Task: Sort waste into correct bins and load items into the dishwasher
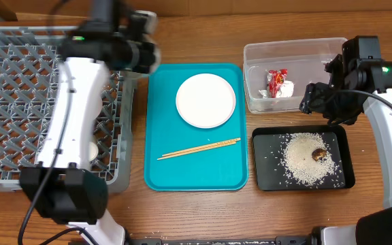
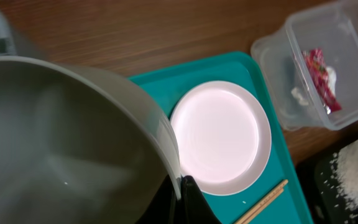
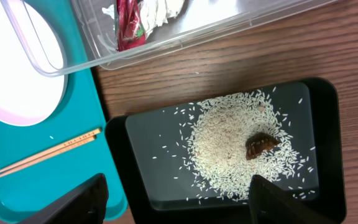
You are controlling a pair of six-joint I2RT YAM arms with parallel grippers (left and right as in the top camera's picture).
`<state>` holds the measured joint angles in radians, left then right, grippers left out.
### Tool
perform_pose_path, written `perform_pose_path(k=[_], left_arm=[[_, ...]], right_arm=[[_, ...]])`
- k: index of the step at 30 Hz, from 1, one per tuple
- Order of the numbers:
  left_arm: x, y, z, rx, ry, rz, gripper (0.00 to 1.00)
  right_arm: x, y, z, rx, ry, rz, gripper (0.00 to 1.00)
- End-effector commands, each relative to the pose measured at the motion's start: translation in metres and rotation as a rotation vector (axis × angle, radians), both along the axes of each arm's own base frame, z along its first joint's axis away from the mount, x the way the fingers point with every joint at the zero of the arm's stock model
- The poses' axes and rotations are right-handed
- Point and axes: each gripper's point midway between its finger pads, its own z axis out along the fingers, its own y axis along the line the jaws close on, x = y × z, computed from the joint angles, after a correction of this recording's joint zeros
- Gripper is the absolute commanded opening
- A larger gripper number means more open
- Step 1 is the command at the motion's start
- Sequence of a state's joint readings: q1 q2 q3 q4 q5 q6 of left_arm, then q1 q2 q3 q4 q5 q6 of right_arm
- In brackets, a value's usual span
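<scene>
My left gripper will first swing from beside the grey dish rack, tilting sideways and down, to bring the bowl (image 2: 67, 143) over the far part of the rack.
My left gripper (image 2: 182, 198) is shut on the rim of a pale white bowl (image 2: 67, 143), held above the gap between the grey dish rack (image 1: 19, 88) and the teal tray; in the overhead view the left gripper (image 1: 140, 54) is blurred. A white plate (image 1: 205, 100) and wooden chopsticks (image 1: 199, 148) lie on the teal tray. The red-and-white wrapper (image 1: 276, 83) lies in the clear tub (image 1: 291, 49). Rice (image 1: 305, 163) with a brown lump (image 1: 319, 155) lies in the black tray (image 1: 264, 180). My right gripper (image 3: 179, 205) is open and empty above the black tray.
The teal serving tray (image 1: 182, 177) sits between the rack and the two bins. Something white (image 1: 92, 150) shows in the rack, partly hidden by my left arm. Bare wooden table lies along the front edge and between the containers.
</scene>
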<state>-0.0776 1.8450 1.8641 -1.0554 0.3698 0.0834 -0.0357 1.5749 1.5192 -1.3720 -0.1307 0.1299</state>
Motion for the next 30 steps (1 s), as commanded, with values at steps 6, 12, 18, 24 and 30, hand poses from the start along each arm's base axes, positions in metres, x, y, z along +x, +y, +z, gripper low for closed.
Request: perform_pose_path(k=[6,12,18,24,30], left_arm=[[0.021,0.103,0.000,-0.527,-0.003,0.055,0.04],[0.036,0.136,-0.020,-0.816,-0.024,0.036,0.15],[0.034,0.176,-0.050,-0.859,0.023,0.148,0.15],[0.016,0.217,-0.051,-0.898,0.049,0.268,0.50],[-0.004,0.231,-0.028,-0.857,0.011,0.291,1.00]], right_arm=[[0.004,0.000,0.014,-0.001,-0.050,0.005,0.74],[0.003,0.000,0.013,-0.001,-0.043,0.005,0.74],[0.000,0.000,0.013,-0.001,-0.031,0.005,0.73],[0.000,0.000,0.013,-0.001,-0.031,0.005,0.73],[0.000,0.000,0.013,-0.001,-0.030,0.005,0.73]])
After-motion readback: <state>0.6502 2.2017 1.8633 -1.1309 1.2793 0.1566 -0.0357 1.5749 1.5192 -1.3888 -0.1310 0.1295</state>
